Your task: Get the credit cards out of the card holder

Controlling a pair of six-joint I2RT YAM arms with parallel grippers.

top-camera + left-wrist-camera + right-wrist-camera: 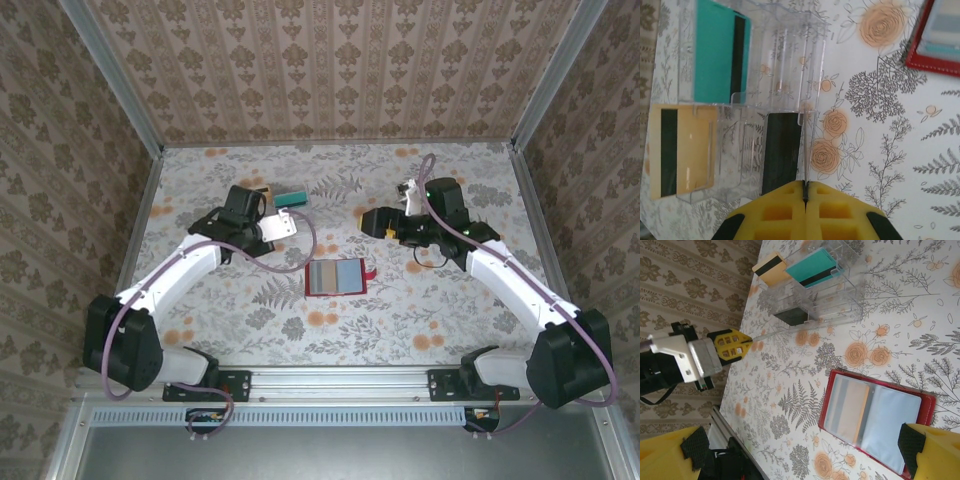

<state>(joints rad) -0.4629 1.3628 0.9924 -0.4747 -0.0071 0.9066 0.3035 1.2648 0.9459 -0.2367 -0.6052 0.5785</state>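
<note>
Next, my left gripper lowers to the tray section with the black card, and releases the grey card [805, 150] beside it. The black card already rests in one tray section [786, 152].
The card holder [337, 277], a red wallet, lies open on the floral table, also seen as card holder [935, 35] and card holder [875, 420]; a pale tan card shows through its left sleeve. My left gripper [805, 184] is shut on a thin grey card [805, 150] seen edge-on, right beside the clear tray [785, 60]. From above, that left gripper [268, 228] carries the card [285, 224] next to the tray. In the tray rest a teal card [715, 50], a tan card [682, 150] with a dark stripe and a black card [782, 150]. My right gripper [368, 222] hangs open above the table beyond the wallet, its fingers [935, 450] wide apart.
The clear tray [272, 200] stands at the back left of the table. Patterned walls and metal frame posts [130, 110] close in three sides. A rail [340, 382] with both arm bases runs along the near edge.
</note>
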